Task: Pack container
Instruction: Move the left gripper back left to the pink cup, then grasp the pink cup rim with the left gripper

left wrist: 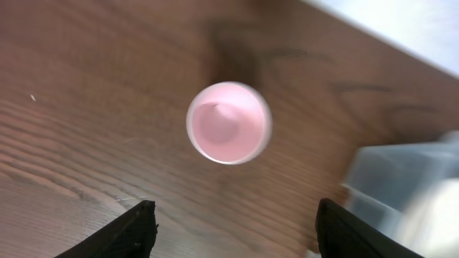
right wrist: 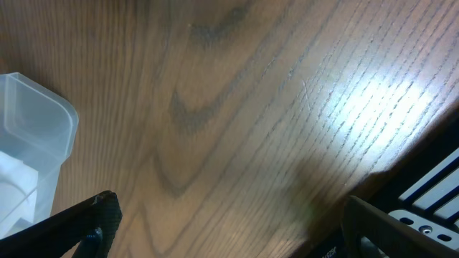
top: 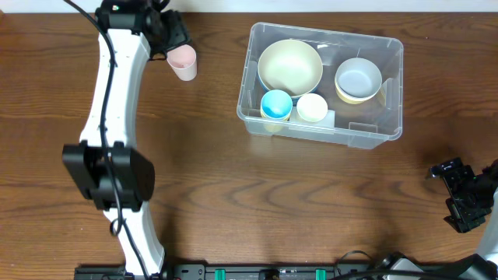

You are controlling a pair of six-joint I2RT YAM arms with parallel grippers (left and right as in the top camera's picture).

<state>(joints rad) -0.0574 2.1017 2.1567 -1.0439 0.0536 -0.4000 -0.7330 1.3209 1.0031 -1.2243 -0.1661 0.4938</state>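
I should next bring my left gripper down onto the pink cup's rim (top: 170,57), on the cup's side away from the container (top: 373,134), because the cup's opening has room for one finger inside.
The clear plastic container (top: 373,134) stands at the back right of the table. It holds a large cream bowl (top: 289,66), a blue cup (top: 276,104), a cream cup (top: 312,107) and a yellow bowl with a grey-blue inside (top: 358,79). A pink cup (top: 184,61) stands upright on the table left of it and shows from above in the left wrist view (left wrist: 229,122). My left gripper (top: 173,35) hovers open just behind the pink cup, its fingers (left wrist: 233,233) apart and empty. My right gripper (top: 459,194) is open and empty at the front right, fingers (right wrist: 229,229) wide.
A corner of the container (right wrist: 36,143) shows at the left of the right wrist view and a blurred corner (left wrist: 401,179) in the left wrist view. The table's front edge (right wrist: 423,165) lies close to my right gripper.
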